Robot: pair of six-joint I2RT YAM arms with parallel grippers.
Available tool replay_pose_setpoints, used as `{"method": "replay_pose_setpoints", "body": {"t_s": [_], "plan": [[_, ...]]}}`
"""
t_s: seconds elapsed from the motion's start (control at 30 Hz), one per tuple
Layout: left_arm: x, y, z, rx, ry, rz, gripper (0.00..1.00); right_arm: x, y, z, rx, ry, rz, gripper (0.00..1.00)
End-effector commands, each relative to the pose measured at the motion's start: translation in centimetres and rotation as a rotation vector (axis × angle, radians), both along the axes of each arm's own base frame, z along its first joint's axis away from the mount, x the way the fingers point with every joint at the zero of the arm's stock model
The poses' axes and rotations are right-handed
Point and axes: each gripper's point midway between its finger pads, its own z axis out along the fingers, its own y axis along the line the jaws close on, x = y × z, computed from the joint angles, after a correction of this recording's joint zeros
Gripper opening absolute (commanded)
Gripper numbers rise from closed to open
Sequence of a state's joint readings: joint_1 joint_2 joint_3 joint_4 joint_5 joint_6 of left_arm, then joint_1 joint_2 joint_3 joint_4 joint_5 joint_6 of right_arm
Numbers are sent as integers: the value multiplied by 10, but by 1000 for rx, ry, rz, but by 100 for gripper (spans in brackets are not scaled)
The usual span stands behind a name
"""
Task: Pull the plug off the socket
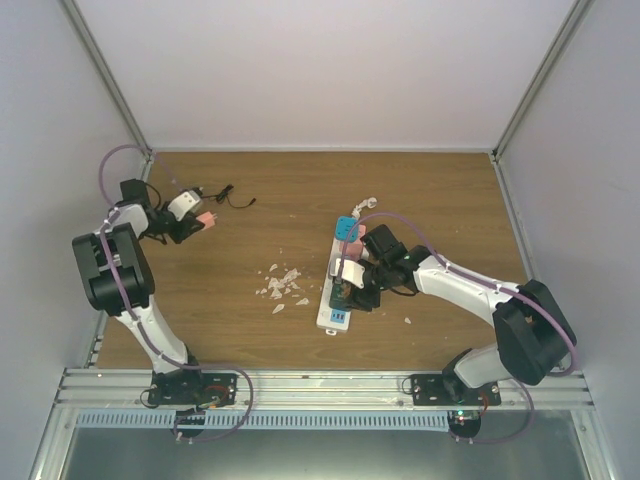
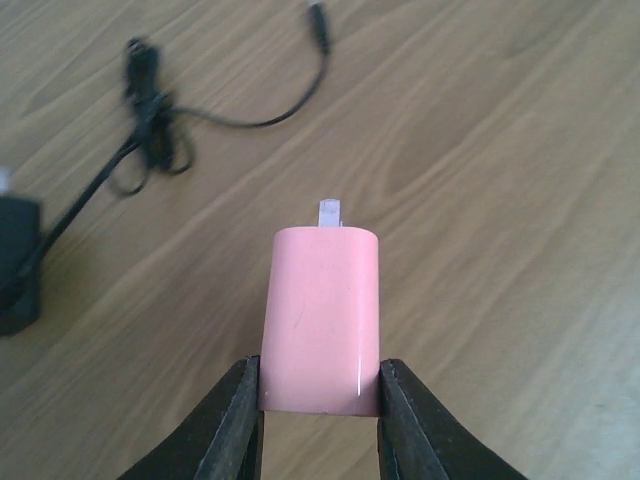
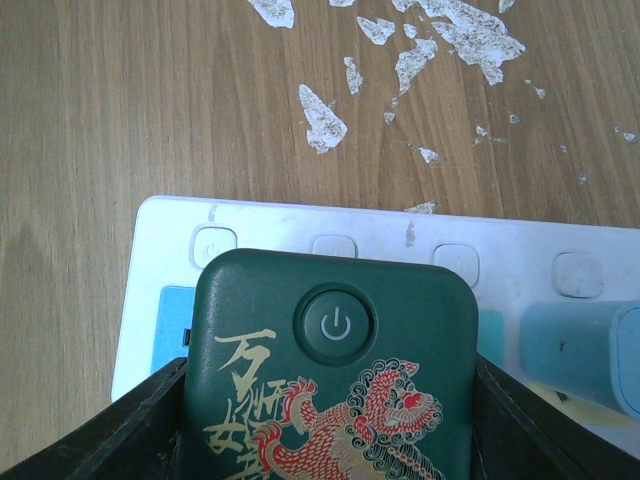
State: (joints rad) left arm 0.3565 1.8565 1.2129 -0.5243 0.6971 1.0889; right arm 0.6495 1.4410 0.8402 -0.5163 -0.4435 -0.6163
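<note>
I need to move my left gripper down and to the left in the top view, toward the tabletop (image 2: 135,385) beside the black adapter, because the pink plug (image 2: 320,320) hangs above it.
The socket is a long white power strip (image 1: 333,318) right of centre, with a light-blue plug (image 1: 347,229) at its far end. My right gripper (image 1: 352,285) is down on the strip. In the right wrist view it (image 3: 330,400) is shut on a dark green plug (image 3: 330,350) with a power button and a red lion print, over the strip (image 3: 300,225). I cannot tell whether the green plug is seated. My left gripper (image 1: 203,222) is at the far left, shut on a pink plug (image 2: 320,320) held above the table with its prong showing.
A black cable (image 2: 150,130) and black adapter (image 2: 15,265) lie by the left gripper; the cable also shows in the top view (image 1: 232,198). White flakes (image 1: 282,283) are scattered left of the strip. The light-blue plug (image 3: 580,355) stands beyond the green one. Walls enclose the wooden table.
</note>
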Motion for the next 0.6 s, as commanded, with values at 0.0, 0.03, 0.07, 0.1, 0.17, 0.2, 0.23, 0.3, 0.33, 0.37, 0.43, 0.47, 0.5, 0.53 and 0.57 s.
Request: {"method": "replay_pose_setpoints", "body": {"t_s": [0.0,0.03,0.07,0.1,0.17,0.2,0.23,0.3,0.33,0.37,0.43,0.47,0.5,0.53,0.57], "plan": [[11,24,-6,-78,60,95,15,-18,-14,-14,-75,97,-4,15],[12,29,-9,-87,75,108,15,-18,-14,-14,-74,97,-5,15],[12,33,-11,-100,89,118,15,-17,-14,-14,-74,95,-5,15],[12,35,-13,-117,101,124,15,-17,-14,-13,-73,93,-6,15],[12,39,-16,-143,121,138,15,-17,-14,-13,-73,90,-8,15],[12,42,-16,-160,127,145,15,-17,-14,-13,-72,90,-8,15],[13,46,-16,-175,130,159,15,-16,-14,-12,-71,89,-9,15],[16,53,-14,-211,136,183,15,-16,-14,-13,-70,91,-7,15],[18,58,-15,-230,144,199,15,-17,-13,-12,-67,89,-6,15],[18,61,-15,-249,153,208,15,-17,-13,-12,-66,90,-4,15],[18,63,-17,-277,174,213,17,-17,-13,-12,-65,90,-2,15],[18,64,-18,-287,185,214,17,-16,-13,-12,-66,91,-3,15],[18,64,-19,-298,193,216,18,-16,-13,-11,-66,90,-3,15],[18,64,-20,-308,201,220,18,-16,-12,-11,-64,90,-1,15],[18,65,-21,-321,208,227,19,-16,-12,-10,-62,88,-1,15]]}}
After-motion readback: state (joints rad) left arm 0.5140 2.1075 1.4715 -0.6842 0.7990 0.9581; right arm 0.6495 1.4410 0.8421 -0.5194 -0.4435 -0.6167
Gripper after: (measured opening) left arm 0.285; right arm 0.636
